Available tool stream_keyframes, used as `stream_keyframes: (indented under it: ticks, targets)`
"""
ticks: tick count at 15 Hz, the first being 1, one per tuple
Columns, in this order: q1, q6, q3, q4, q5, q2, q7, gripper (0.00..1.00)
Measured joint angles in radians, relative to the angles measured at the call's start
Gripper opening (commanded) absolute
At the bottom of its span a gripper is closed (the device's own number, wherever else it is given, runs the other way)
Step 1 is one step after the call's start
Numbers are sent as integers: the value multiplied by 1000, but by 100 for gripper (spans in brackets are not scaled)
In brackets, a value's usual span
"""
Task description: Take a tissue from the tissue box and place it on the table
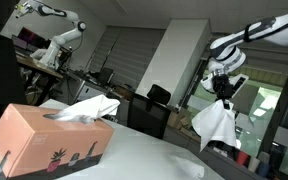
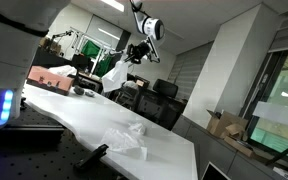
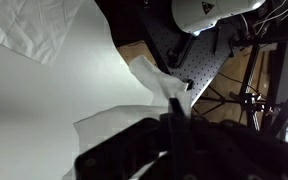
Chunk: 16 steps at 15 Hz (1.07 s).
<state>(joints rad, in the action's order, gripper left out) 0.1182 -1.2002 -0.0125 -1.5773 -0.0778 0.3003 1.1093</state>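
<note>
The gripper moves down toward the crumpled tissue on the table next and releases the held tissue there. The held tissue still hangs from the fingers well above the table.
A salmon tissue box (image 1: pixel 46 140) stands on the white table (image 1: pixel 144 160), with a white tissue sticking out of its top. It also shows far off in an exterior view (image 2: pixel 50 75). My gripper (image 1: pixel 224 92) is high above the table's far end, shut on a white tissue (image 1: pixel 215 122) that hangs down from the fingers. Both show in an exterior view too, the gripper (image 2: pixel 134 52) with the tissue (image 2: pixel 114 72) under it. In the wrist view the dark fingers (image 3: pixel 176 105) pinch the tissue (image 3: pixel 152 78) over the table (image 3: pixel 44 100).
A crumpled white tissue (image 2: pixel 140 129) lies on the table near its end; it also shows in an exterior view (image 1: pixel 187 166). Two grey objects (image 2: pixel 82 90) lie by the box. Office chairs (image 1: pixel 154 108), desks and another robot arm (image 1: pixel 59 40) stand beyond the table.
</note>
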Motion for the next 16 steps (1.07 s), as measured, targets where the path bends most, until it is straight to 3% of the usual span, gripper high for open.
stream_keyframes:
  ticks: [7,15,16]
  targets:
    - [102,-119,35,-9,-138,194,99,0]
    - [161,-287,67,6,-172,414,52,0]
    - [159,-328,73,6,-161,427,32,26]
